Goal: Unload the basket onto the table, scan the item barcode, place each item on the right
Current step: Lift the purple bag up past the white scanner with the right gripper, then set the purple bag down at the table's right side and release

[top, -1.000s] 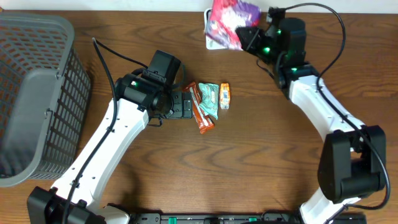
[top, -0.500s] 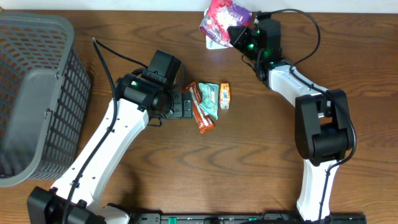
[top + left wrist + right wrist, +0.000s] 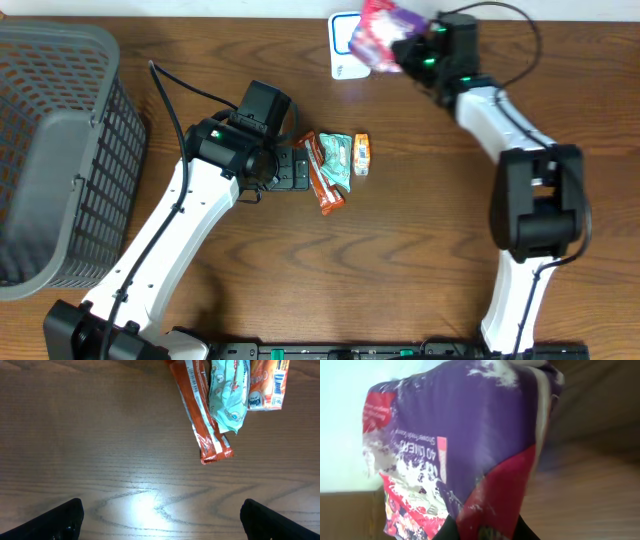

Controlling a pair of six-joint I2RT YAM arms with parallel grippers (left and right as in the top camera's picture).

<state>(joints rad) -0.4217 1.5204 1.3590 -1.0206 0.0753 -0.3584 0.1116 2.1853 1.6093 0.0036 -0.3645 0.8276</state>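
I will carry the packet with my right gripper to the wood to the right (image 3: 556,118) in the overhead view, because it is bare. I will lower the packet there and let go of it.
My right gripper (image 3: 407,47) is shut on a purple, red and white packet (image 3: 382,22), the item, held at the back of the table over the white scanner pad (image 3: 343,58). The right wrist view is filled by the packet (image 3: 470,445), whose red edge is pinched between the jaws (image 3: 485,532), with the white pad (image 3: 342,425) behind it. No barcode is readable on the packet. My left gripper (image 3: 292,168) hangs open low over bare wood (image 3: 162,515), just left of the loose snacks, with nothing between its fingers.
Three snacks lie mid-table: an orange-red bar (image 3: 323,182) (image 3: 202,420), a teal packet (image 3: 338,155) (image 3: 227,395) and a small orange packet (image 3: 361,153) (image 3: 267,382). A grey plastic basket (image 3: 50,150) stands at the left edge.
My right arm has swung, carrying the packet a little to the right above the scanner pad. The left arm and the snacks have not moved.
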